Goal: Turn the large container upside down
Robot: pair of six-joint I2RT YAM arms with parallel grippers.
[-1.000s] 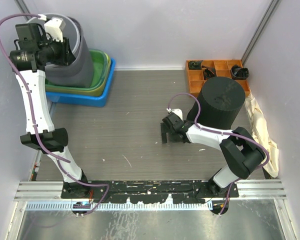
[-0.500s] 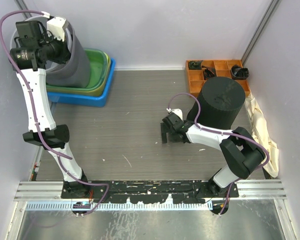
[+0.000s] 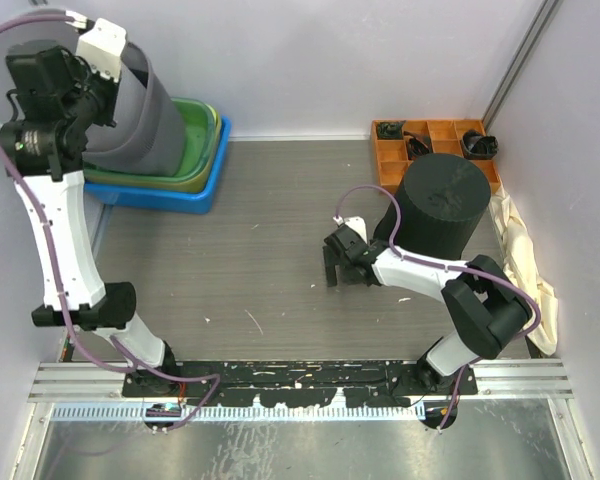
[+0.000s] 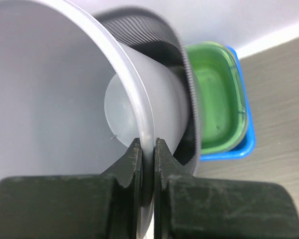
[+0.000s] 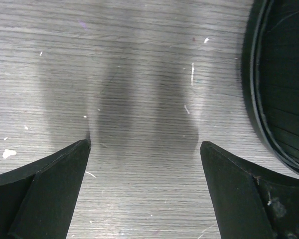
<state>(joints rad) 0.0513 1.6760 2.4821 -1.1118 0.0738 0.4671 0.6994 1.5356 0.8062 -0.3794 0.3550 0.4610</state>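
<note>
The container's rim should turn onto the bare wood beside the trays, where space is open, so my left gripper needs to move down and to the right in the top view next, then let go of the container.
The large container [image 3: 145,110] is a tall grey tub at the far left, tilted over the stacked trays. My left gripper [image 3: 108,72] is high up at its top edge. In the left wrist view the left gripper [image 4: 148,145] is shut on the tub's thin rim, one finger inside and one outside, and the large container [image 4: 50,99] shows its pale inner wall and bottom. My right gripper [image 3: 330,268] rests low over the table, mid-right, and the right gripper [image 5: 144,144] is open over bare wood-grain surface.
A green tray [image 3: 202,130] nests in a blue tray [image 3: 205,192] under the grey tub. A black cylindrical bin [image 3: 442,205] stands right of my right gripper, its ribbed edge [image 5: 284,74] close by. An orange organizer [image 3: 420,140] and a white cloth [image 3: 525,260] lie at the right.
The left gripper closed on the grey tub's rim, and the left arm rose, lifting and tilting the tub. The right arm has stayed still.
</note>
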